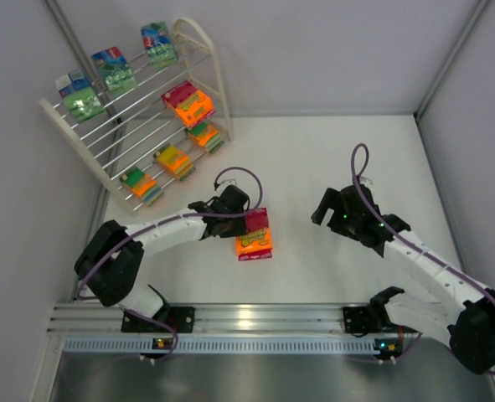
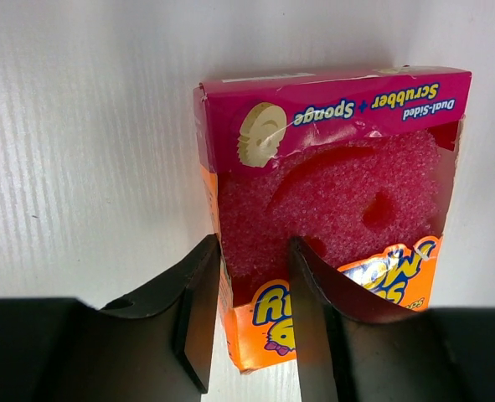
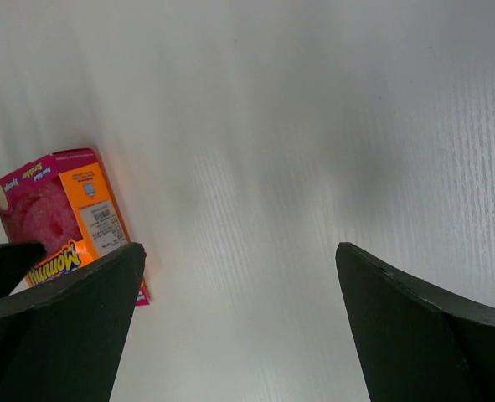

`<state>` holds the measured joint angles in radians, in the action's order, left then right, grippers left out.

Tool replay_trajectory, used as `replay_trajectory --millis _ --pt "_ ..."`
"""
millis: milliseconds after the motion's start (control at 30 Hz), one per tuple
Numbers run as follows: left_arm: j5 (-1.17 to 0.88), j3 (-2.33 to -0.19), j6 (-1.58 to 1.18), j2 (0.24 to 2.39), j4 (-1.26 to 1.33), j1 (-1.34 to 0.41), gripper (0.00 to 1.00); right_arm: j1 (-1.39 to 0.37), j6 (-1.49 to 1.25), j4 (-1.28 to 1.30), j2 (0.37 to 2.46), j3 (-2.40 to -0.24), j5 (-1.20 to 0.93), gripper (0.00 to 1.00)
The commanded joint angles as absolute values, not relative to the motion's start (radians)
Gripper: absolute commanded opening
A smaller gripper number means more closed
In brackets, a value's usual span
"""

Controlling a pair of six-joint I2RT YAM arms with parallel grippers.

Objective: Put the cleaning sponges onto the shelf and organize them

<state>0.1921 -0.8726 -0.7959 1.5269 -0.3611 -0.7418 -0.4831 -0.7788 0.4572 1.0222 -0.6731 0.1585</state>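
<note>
I will next move my left gripper up and outward to the shelf (image 1: pixel 198 38) and release the pack on the bare middle rails, because a matching pack is beside them.
An orange sponge pack with a magenta label (image 1: pixel 254 234) is near the middle of the table. My left gripper (image 1: pixel 245 221) is shut on its near left edge. In the left wrist view the fingers (image 2: pixel 198 285) pinch that pack (image 2: pixel 339 184) across its side, and the pink sponge shows through the wrapper. My right gripper (image 1: pixel 331 209) is open and empty over bare table to the right. The right wrist view (image 3: pixel 239 251) shows the same pack (image 3: pixel 59 209) at far left. The cream-white shelf (image 1: pixel 198 38) stands at the far left and holds several packs: green ones (image 1: pixel 115 69) on top, orange ones (image 1: pixel 188 103) lower.
A ribbed aluminium rail (image 1: pixel 247 318) runs along the near edge by the arm bases. Grey walls close in the table on the left, back and right. The shelf's low front edge (image 1: pixel 105 180) faces the left arm.
</note>
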Motion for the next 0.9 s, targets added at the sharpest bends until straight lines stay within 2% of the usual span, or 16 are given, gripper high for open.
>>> replay_trajectory --millis 0,167,300,700,867 --pt "0.210 -0.899 -0.819 1.444 -0.367 -0.721 0.36 -0.472 -0.793 0.414 1.017 -0.666 0.124 1.00" --pt "0.170 -0.948 -0.747 1.338 -0.400 -0.576 0.36 -0.472 -0.798 0.379 1.022 -0.641 0.071 0.99" --pt "0.172 -1.023 -0.671 1.301 -0.445 -0.372 0.36 -0.472 -0.799 0.350 1.017 -0.620 0.048 0.99" --pt "0.230 -1.248 -0.523 1.336 -0.523 -0.068 0.36 -0.472 -0.813 0.308 1.029 -0.595 0.008 0.99" --pt "0.281 -1.310 -0.506 1.361 -0.522 -0.012 0.36 -0.472 -0.821 0.296 1.040 -0.595 0.005 0.99"
